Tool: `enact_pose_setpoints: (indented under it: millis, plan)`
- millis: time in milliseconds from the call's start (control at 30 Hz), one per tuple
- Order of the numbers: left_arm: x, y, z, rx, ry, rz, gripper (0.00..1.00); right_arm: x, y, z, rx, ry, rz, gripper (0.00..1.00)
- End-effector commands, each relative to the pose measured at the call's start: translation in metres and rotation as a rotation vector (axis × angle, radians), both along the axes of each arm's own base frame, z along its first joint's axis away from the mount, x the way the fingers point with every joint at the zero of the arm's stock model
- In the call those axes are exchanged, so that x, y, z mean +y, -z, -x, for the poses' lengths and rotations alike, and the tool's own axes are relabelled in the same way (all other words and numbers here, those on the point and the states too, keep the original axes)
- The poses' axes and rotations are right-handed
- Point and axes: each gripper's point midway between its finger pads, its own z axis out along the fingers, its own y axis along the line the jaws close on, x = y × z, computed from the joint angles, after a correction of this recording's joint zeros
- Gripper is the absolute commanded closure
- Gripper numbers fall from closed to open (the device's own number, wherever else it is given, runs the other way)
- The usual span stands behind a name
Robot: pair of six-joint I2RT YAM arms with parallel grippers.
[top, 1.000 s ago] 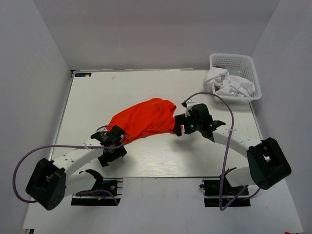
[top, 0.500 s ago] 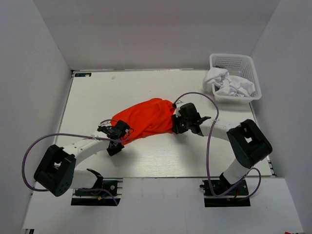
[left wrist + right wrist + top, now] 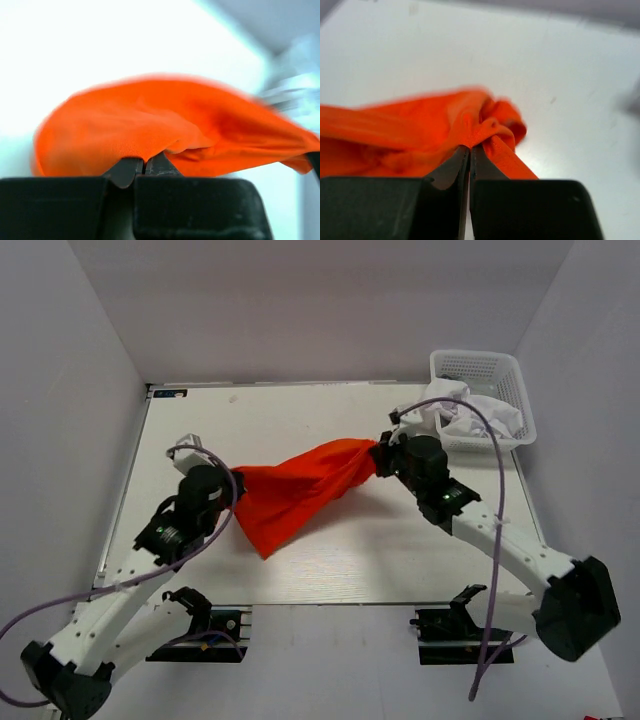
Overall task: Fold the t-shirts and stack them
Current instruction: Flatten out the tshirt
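The bare white table lies below the left gripper, so the robot will raise that gripper to stretch the sagging t-shirt, then lower it and release the t-shirt's end.
The orange-red t-shirt (image 3: 300,490) hangs stretched between my two grippers above the table, sagging to a point at the lower left. My left gripper (image 3: 236,478) is shut on its left end, where cloth bunches over the closed jaws (image 3: 144,161). At the shirt's right end my right gripper (image 3: 378,456) is shut on a gathered fold and hem (image 3: 470,148). White t-shirts (image 3: 470,412) lie crumpled in the basket at the back right, one draped over its rim.
A white plastic lattice basket (image 3: 478,366) stands at the table's back right corner, close behind the right arm. The white table (image 3: 340,570) lies under the hanging shirt. Grey walls close in on the left, back and right.
Both grippers have shut on the orange-red shirt and risen, moving apart and toward the back. The shirt went from a heap on the table to a stretched, hanging sheet.
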Motion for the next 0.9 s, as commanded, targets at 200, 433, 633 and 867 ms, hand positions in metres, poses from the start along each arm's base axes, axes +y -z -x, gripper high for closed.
enact_pose_setpoints:
  millis: [200,433,633,867]
  plan:
    - [0.029,-0.187,0.007,-0.459,-0.049,0.051,1.0,-0.086,-0.22,0.015,-0.576,0.305,-0.141,1.0]
    - [0.044,-0.264,0.037,-0.633,-0.013,0.059,1.0,-0.125,-0.299,0.063,-0.73,0.345,-0.161,1.0]
    - [0.053,-0.292,0.049,-0.681,-0.012,0.04,1.0,-0.132,-0.327,0.085,-0.797,0.306,-0.168,1.0]
    - [0.045,-0.238,0.0,-0.508,-0.112,-0.034,1.0,-0.115,-0.298,0.039,-0.712,0.367,-0.119,1.0]
